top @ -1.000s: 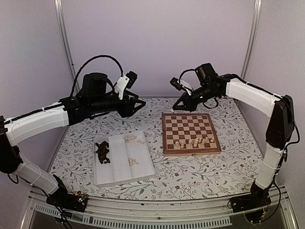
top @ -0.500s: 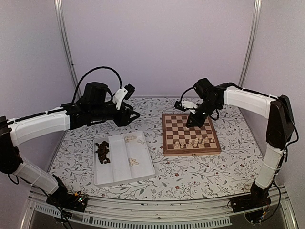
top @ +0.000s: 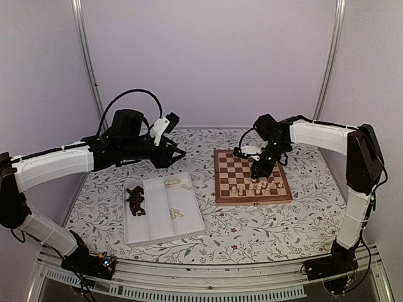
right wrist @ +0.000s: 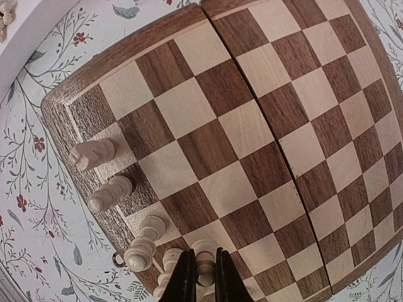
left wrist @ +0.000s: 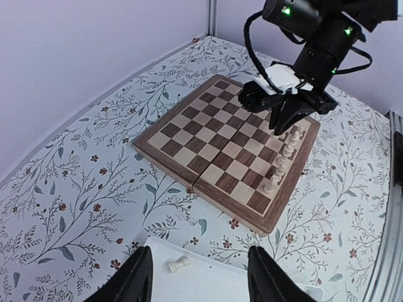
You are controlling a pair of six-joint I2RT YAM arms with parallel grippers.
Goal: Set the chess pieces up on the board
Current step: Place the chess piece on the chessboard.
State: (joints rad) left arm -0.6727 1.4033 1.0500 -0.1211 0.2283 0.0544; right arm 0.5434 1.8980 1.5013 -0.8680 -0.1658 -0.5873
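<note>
My right gripper lowers the pale piece onto the pale square (top: 257, 185) (right wrist: 205, 240) just in front of the near row next, then lets go of the piece.
The board (top: 217, 177) lies right of centre, with several pale chess pieces (top: 254, 187) standing in its near rows. My right gripper (top: 259, 172) hangs low over those rows, shut on a pale piece. In the right wrist view the black fingers (right wrist: 204, 253) pinch this piece (right wrist: 204, 244) upright above a square beside the standing pieces (right wrist: 111, 194). My left gripper (top: 179, 151) hovers open and empty above the tray's far end. In its own view the fingers (left wrist: 200, 277) frame a pale piece (left wrist: 179, 265) lying in the tray, with the board (left wrist: 189, 179) beyond.
A white three-compartment tray (top: 165, 238) sits left of the board. Its left compartment holds a heap of dark pieces (top: 135, 201); pale pieces (top: 176, 214) lie in the right one. A floral cloth covers the table, and walls close the back and sides.
My right gripper has swung from beyond the board's far edge down over its near rows, still holding the pale piece. The left arm has shifted only slightly.
</note>
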